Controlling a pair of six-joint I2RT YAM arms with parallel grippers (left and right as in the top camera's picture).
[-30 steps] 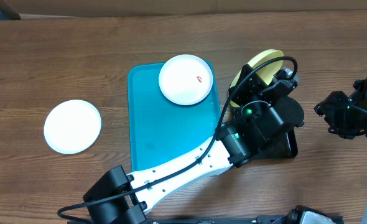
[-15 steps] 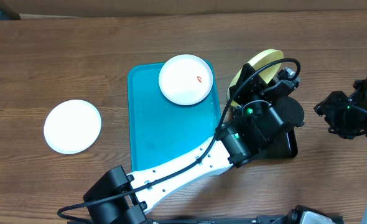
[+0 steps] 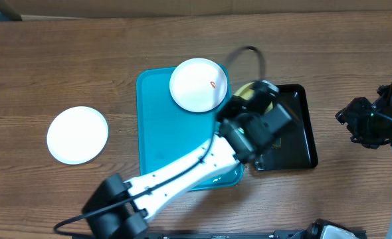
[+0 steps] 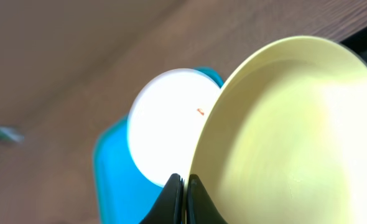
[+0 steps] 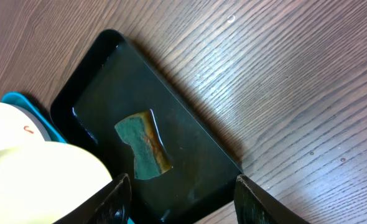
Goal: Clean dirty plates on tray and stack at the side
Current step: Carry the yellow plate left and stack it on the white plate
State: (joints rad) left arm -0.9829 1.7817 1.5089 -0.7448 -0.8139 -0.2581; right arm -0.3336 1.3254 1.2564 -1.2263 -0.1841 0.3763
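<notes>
I should swing my left gripper across and down onto the unmarked white plate to release, as that plate lies below and to the gripper's left in the overhead view.
My left gripper point(image 4: 185, 186) is shut on the rim of the pale yellow-green plate point(image 4: 289, 137) and holds it tilted on edge in the air. In the overhead view that plate point(image 3: 244, 90) sits between the turquoise tray point(image 3: 163, 126) and the black tray, mostly hidden by my left gripper point(image 3: 254, 99). A white plate with a small orange-red smear point(image 3: 197, 84) lies at the far end of the turquoise tray. Another white plate point(image 3: 77, 134) lies on the table at the left. My right gripper point(image 5: 186, 199) is open and empty, to the right of the black tray point(image 3: 349, 121).
The black tray point(image 3: 292, 136) stands right of the turquoise tray. A green sponge with a brown edge point(image 5: 143, 144) lies in the black tray point(image 5: 190, 155). My left arm point(image 3: 183, 172) reaches across the near end of the turquoise tray.
My left gripper has swung left with the yellow-green plate, from over the black tray towards the turquoise tray's right edge. The black tray is now partly uncovered. The right arm has not moved.
</notes>
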